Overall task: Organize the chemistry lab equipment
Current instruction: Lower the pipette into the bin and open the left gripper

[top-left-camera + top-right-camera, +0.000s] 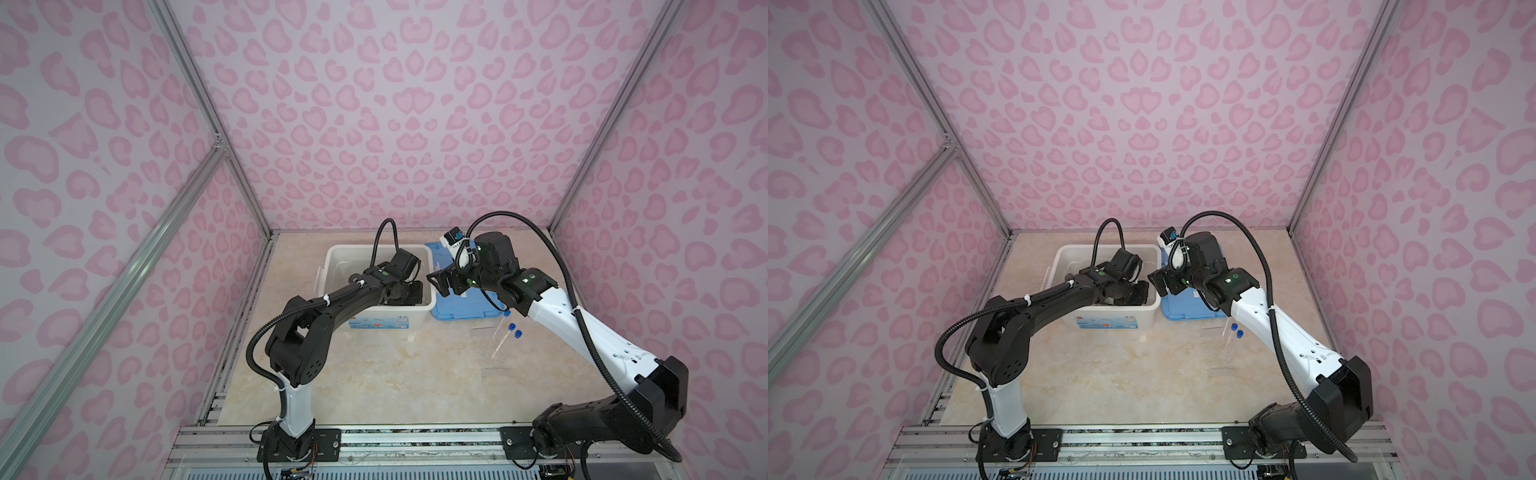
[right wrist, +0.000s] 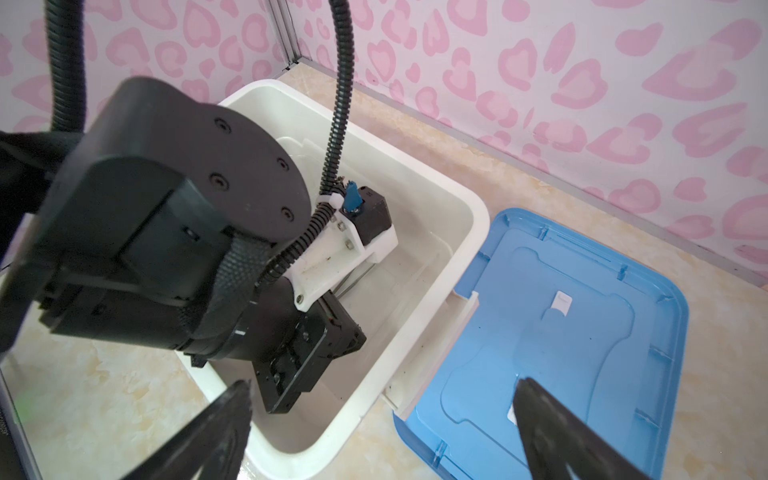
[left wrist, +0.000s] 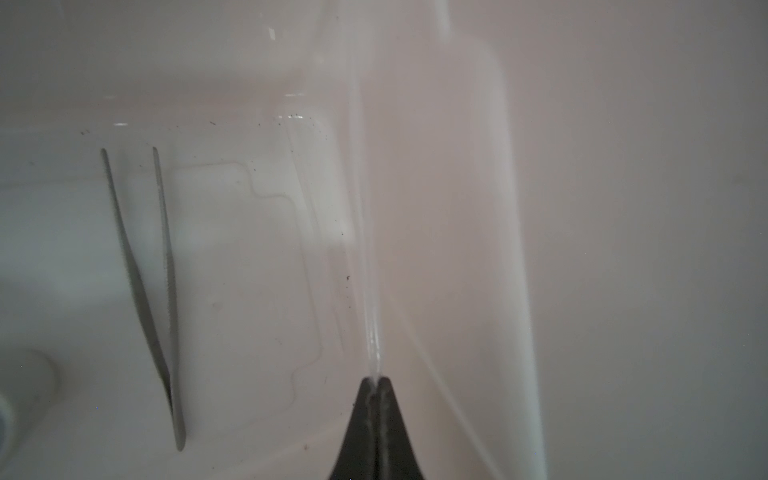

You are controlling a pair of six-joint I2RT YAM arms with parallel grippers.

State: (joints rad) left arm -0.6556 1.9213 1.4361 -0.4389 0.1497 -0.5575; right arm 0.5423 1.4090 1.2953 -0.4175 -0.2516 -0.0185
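I should next move my left gripper down to the part of the bin's bottom beside its side [image 3: 344,328] and release the dropper's thin end there, since that part is clear of the tweezers [image 3: 141,291].
My left gripper [image 3: 375,380] is down inside the white bin [image 1: 336,253], shut on the thin end of a clear dropper [image 3: 365,249] that runs along the bin's floor beside its wall. Thin metal tweezers [image 3: 141,291] lie on the floor beside it. In both top views the gripper [image 1: 409,293] [image 1: 1133,295] covers these. My right gripper [image 2: 384,386] stands open and empty above the gap between the bin and the blue lid [image 2: 582,332]. Clear tubes with blue caps [image 1: 512,325] [image 1: 1234,326] lie on the table in front of the lid, close to my right arm.
The bin [image 1: 1067,249] stands at the back middle of the marble table, with the flat blue lid [image 1: 469,307] [image 1: 1187,309] just to its right. A blurred round thing [image 3: 25,382] sits on the bin floor. Pink patterned walls close in three sides.
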